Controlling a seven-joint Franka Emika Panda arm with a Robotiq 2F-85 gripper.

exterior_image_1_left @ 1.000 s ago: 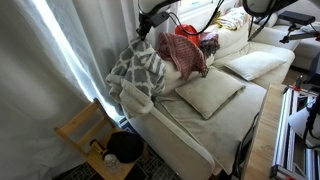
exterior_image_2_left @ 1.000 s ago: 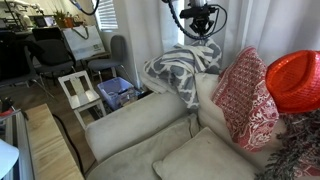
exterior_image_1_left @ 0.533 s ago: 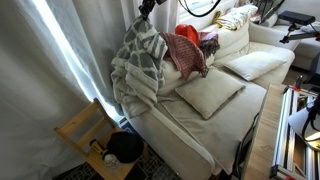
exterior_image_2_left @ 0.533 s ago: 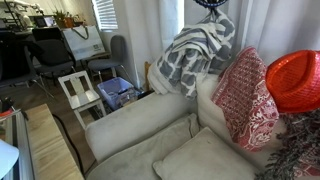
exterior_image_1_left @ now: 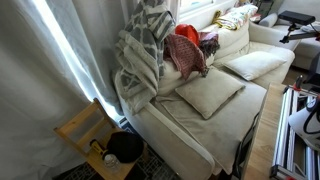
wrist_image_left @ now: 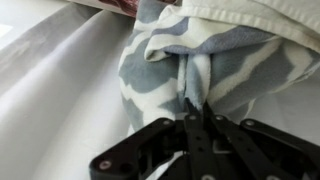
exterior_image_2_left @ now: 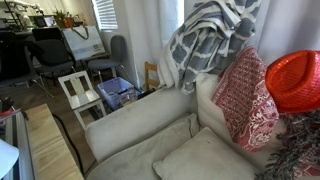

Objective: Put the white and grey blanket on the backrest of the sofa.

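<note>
The blanket (exterior_image_1_left: 143,48) is at the armrest end and needs to get onto the backrest. My gripper needs to first move along the backrest (exterior_image_1_left: 232,40) toward the red hat-like object, then lower the fold.
The white and grey patterned blanket (exterior_image_1_left: 143,48) hangs lifted above the sofa's armrest end, draping down over the arm; it also shows in the other exterior view (exterior_image_2_left: 205,40). The cream sofa (exterior_image_1_left: 195,115) has its backrest (exterior_image_1_left: 232,40) along the curtain side. In the wrist view my gripper (wrist_image_left: 196,112) is shut on a pinched fold of the blanket (wrist_image_left: 170,60). The gripper itself is out of frame above in both exterior views.
A red patterned cushion (exterior_image_1_left: 186,50) and cream cushions (exterior_image_1_left: 210,93) lie on the sofa. A red cushion (exterior_image_2_left: 245,95) and red hat-like object (exterior_image_2_left: 295,80) sit on the backrest side. A small wooden chair (exterior_image_1_left: 95,135) stands beside the armrest. White curtains (exterior_image_1_left: 50,60) hang behind.
The blanket has been lifted higher off the armrest, now hanging stretched from above; the gripper has risen out of both exterior views.
</note>
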